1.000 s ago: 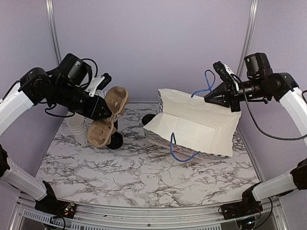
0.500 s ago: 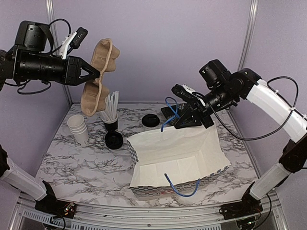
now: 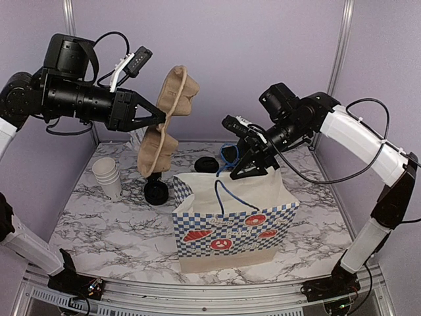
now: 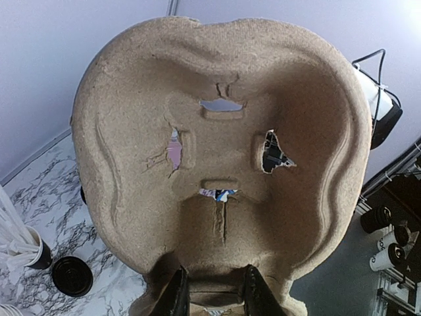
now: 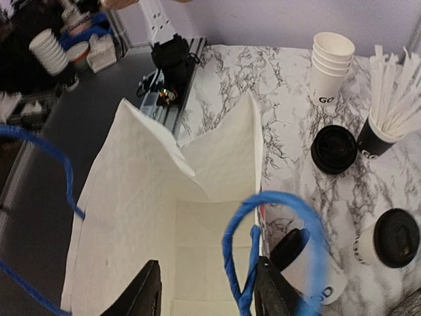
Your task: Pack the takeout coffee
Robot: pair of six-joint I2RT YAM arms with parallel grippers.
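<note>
My left gripper swings right in the top view to the lower-lying opening of the bag. The bag's opening [image 3: 245,189] takes the cup carrier [image 3: 168,108] next, lowered inside and released.
My left gripper [image 3: 156,118] [image 4: 214,293] is shut on the narrow middle of a brown pulp cup carrier [image 3: 168,108] [image 4: 223,151], held tilted in the air left of the bag. The chequered paper bag [image 3: 230,227] [image 5: 171,217] stands upright with its mouth open. Above the bag's back edge my right gripper [image 3: 248,170] [image 5: 207,289] is open, and a blue handle loop [image 5: 263,250] hangs between its fingers. Behind the bag, one takeout coffee [image 5: 388,240] [image 3: 206,164] stands with its black lid on. The other takeout coffee [image 5: 309,266] leans on its side against the bag.
A stack of lidless white cups [image 3: 107,176] [image 5: 331,66] stands at back left. Beside it are a black cup of straws [image 5: 388,125] and a low black lidded thing [image 3: 156,192] [image 5: 334,149]. The bag's front handle [image 3: 230,197] droops over its rim.
The bag has gone from hanging tilted from my right gripper to standing upright near the front. My right gripper has opened off the blue handle. My left arm brought the carrier rightward and higher.
</note>
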